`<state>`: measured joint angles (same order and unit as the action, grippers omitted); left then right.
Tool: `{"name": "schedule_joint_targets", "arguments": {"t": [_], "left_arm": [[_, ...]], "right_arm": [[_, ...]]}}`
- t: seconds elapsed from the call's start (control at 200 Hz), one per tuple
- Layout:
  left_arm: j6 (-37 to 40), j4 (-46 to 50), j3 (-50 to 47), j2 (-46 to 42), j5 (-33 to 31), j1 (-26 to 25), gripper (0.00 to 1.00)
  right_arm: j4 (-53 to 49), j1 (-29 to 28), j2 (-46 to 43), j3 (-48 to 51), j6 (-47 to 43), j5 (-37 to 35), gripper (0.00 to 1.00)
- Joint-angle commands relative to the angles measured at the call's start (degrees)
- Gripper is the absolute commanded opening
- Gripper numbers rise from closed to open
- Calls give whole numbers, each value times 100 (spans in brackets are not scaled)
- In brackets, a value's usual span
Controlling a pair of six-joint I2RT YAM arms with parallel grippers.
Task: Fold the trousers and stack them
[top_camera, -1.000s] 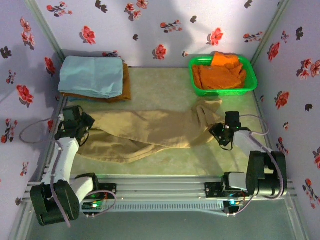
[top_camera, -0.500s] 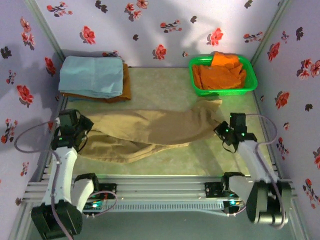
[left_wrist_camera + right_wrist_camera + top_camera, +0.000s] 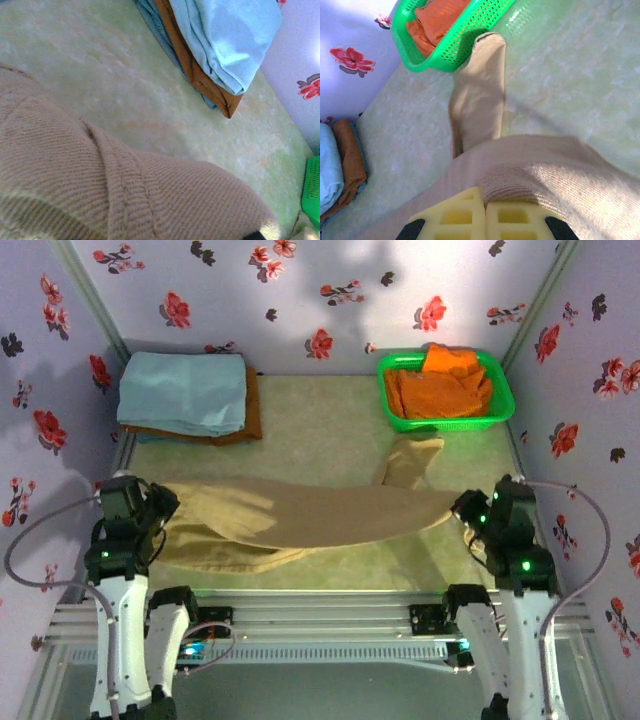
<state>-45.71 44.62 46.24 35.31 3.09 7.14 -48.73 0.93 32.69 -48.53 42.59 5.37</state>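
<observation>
The bare tabletop before the light blue cloth is outward and below. My left gripper should move outward and down next, then release the trousers' end.
The tan trousers stretch across the table's middle, held up at both ends. My left gripper grips the left end; in the left wrist view ribbed tan cloth covers its fingers. At the right end my right gripper is shut on the trousers. In the right wrist view its yellow pads are pressed together on a fold of tan cloth. One trouser leg lies loose toward the green basket, also seen as a leg in the right wrist view.
A green basket with orange garments stands at the back right. A folded light blue cloth on a brown one lies at the back left. Flowered walls close in three sides.
Both arms have pulled back toward the near edge and apart, lifting and stretching the trousers taut. The right gripper has moved right; the far leg's end has stayed where it lay.
</observation>
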Motion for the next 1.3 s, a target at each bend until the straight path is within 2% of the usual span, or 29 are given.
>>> {"name": "schedule_joint_targets", "arguments": {"t": [0.0,0.055,0.14,0.25,0.275,0.31,0.335,0.365,0.4,0.425,0.46,0.47,0.655,0.795,0.885,1.05,1.295], "left_arm": [[153,-384,217,517,-10,89,0],[122,-712,273,917,-7,145,0],[51,-1263,470,1691,11,309,0],[-35,-1918,936,3058,242,542,0],[-34,-2010,1078,3347,328,591,0],[-11,-2104,1299,3858,523,645,0],[-2,-2065,1487,4199,660,681,0],[0,-1985,1690,4487,805,717,15],[-13,-1966,1809,4787,984,751,54],[-64,-1985,1815,4909,1072,761,75],[-133,-2076,1718,4946,1134,759,97],[-149,-2130,1662,4930,1133,755,99],[-331,-2476,634,3848,1186,569,100],[-160,-2315,-102,2702,1097,-240,99],[-203,-2155,-560,2141,922,-797,93],[-189,-2054,-1340,1655,690,-1665,87],[-160,-2088,-2237,1624,640,-1821,90]], "right_arm": [[1107,32,1334,-513,-234,265,0],[1580,-23,2263,-980,-333,351,0],[1918,-234,3871,-2242,-593,299,0],[1622,-629,6113,-4427,-841,580,0],[1455,-728,6556,-4974,-899,632,11],[1146,-837,7069,-5614,-929,568,35],[967,-911,7307,-5945,-939,511,43],[882,-978,7508,-6142,-957,523,50],[899,-1033,7550,-6139,-915,520,58],[967,-1058,7494,-6018,-874,482,63],[1157,-1086,7310,-5710,-828,384,68],[1219,-1099,7253,-5605,-806,348,69],[1844,-1126,5749,-3723,-692,93,71],[2364,-1066,4315,-1752,-448,-557,69],[2587,-827,3845,-790,-253,-514,67],[2888,-552,4069,62,-190,-281,69],[3229,-523,5297,107,-218,-175,71]]}}
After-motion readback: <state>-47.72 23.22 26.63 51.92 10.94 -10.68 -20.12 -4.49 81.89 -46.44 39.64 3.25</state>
